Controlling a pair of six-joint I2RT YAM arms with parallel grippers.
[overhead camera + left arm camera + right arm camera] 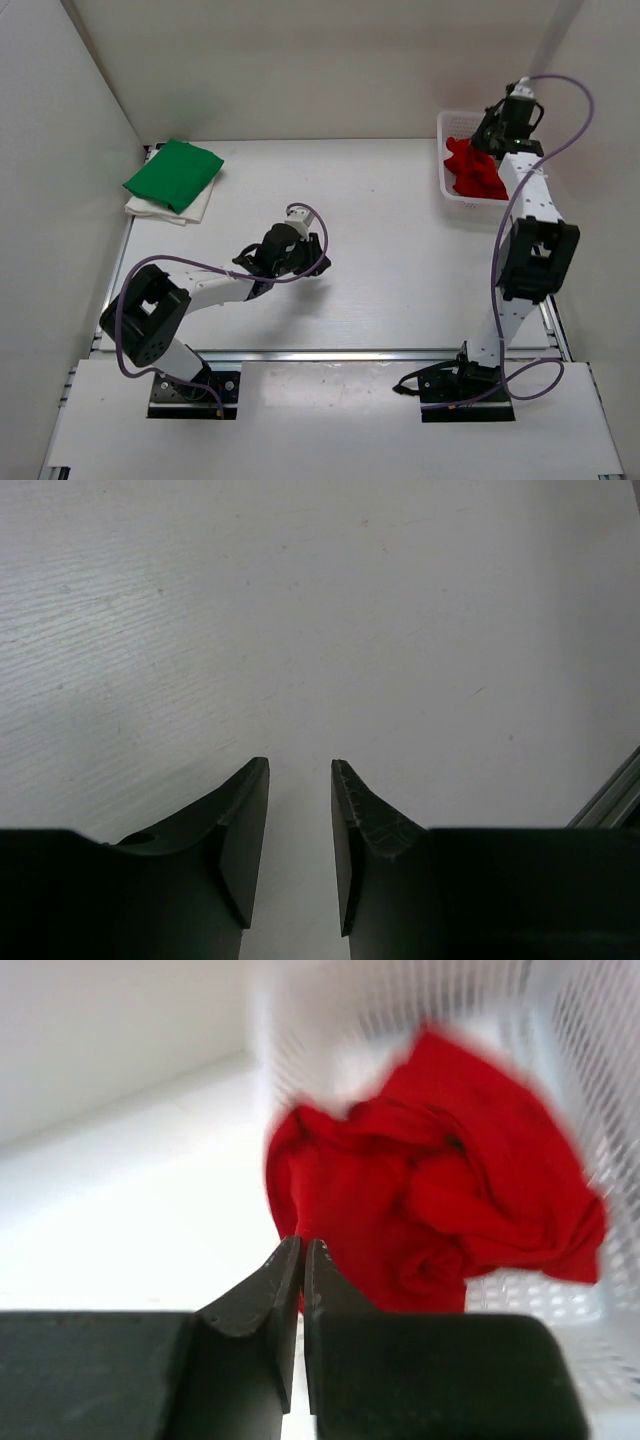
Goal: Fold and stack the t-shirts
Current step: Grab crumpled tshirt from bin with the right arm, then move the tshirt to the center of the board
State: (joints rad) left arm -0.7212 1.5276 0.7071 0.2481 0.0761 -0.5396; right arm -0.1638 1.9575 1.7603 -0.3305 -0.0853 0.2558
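Observation:
The bare tabletop below my left gripper and to its left in the top view is the place it will go down to next, to grip the red t-shirt (472, 170) that my right gripper pinches.
The red t-shirt (472, 170) hangs bunched from my right gripper, being lifted out of the white mesh basket (447, 125) at the far right. My right gripper (488, 140) is above it. In the right wrist view its jaws (303, 1243) are pressed together above the near edge of the red t-shirt (430, 1190), with red cloth showing in the slit between them. The green t-shirt (172, 173) lies folded on top of the folded white t-shirt (195, 210) at the far left. My left gripper (318, 252) hovers low over the table's middle, open (300, 765), nothing between its fingers.
The basket's mesh wall (560, 1020) rises close behind and to the right of the red cloth. White walls close the table on three sides. A metal rail (610, 800) runs along the table's edge in the left wrist view.

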